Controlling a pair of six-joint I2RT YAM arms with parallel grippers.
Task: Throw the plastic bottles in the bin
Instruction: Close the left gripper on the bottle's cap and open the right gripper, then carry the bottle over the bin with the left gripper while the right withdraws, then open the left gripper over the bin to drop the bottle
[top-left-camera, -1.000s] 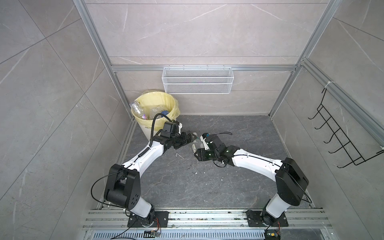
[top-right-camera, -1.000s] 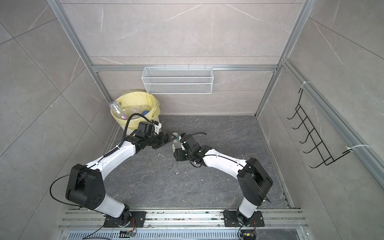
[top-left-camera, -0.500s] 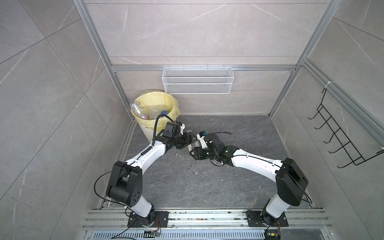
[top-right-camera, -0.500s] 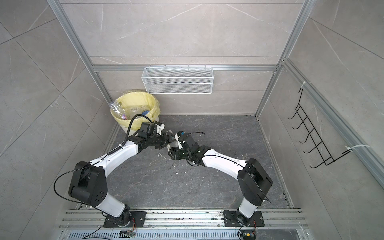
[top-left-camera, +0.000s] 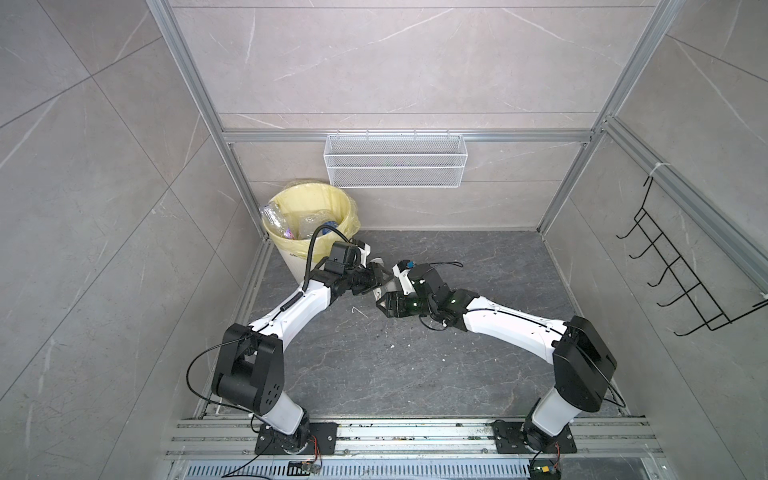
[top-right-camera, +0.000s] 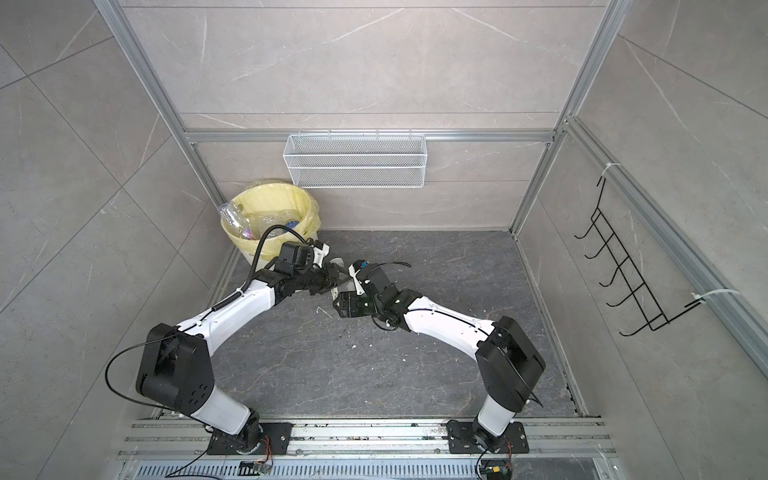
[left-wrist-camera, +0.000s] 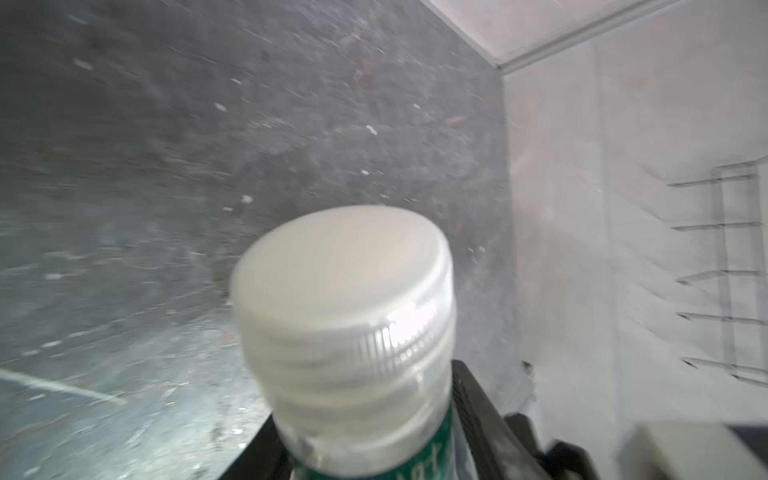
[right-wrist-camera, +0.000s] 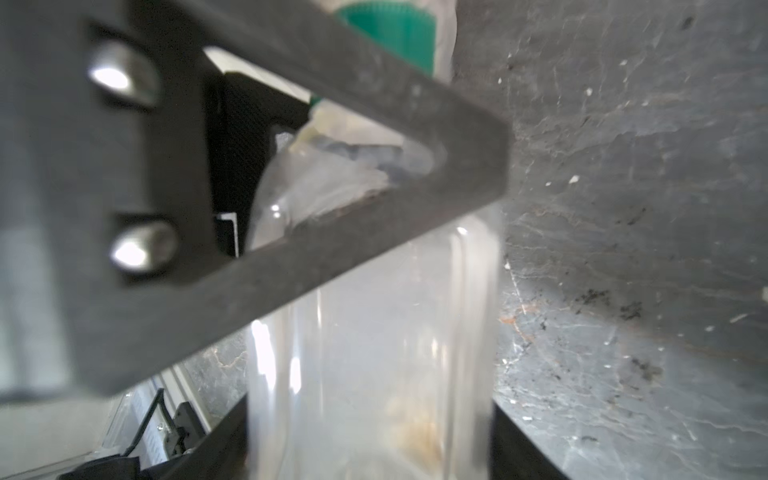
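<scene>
I need to lift my left gripper and carry the bottle outward over the bin's yellow-lined opening (top-left-camera: 314, 210) to let go of it there, because other bottles already lie inside.
A clear plastic bottle (top-left-camera: 385, 286) (top-right-camera: 341, 287) with a white cap (left-wrist-camera: 345, 291) and a green label hangs above the dark floor between both arms. My left gripper (top-left-camera: 374, 277) (left-wrist-camera: 365, 457) is shut on it just below the cap, one black finger (left-wrist-camera: 478, 415) against its neck. My right gripper (top-left-camera: 381, 302) (right-wrist-camera: 370, 449) is open, its fingers flanking the bottle's clear lower body (right-wrist-camera: 374, 353) without denting it. The left finger (right-wrist-camera: 291, 249) crosses the right wrist view. The cream bin (top-left-camera: 309, 199) (top-right-camera: 270, 195), lined in yellow, holds several bottles (top-left-camera: 274, 216) at back left.
A white wire basket (top-left-camera: 395, 162) hangs on the back wall, a black hook rack (top-left-camera: 681, 270) on the right wall. Aluminium posts and tiled walls close in the floor. A small white scrap (top-left-camera: 357, 309) lies under the grippers.
The left gripper moved right to the bottle that the right gripper held and shut on it near the cap. The right gripper's jaws have spread.
</scene>
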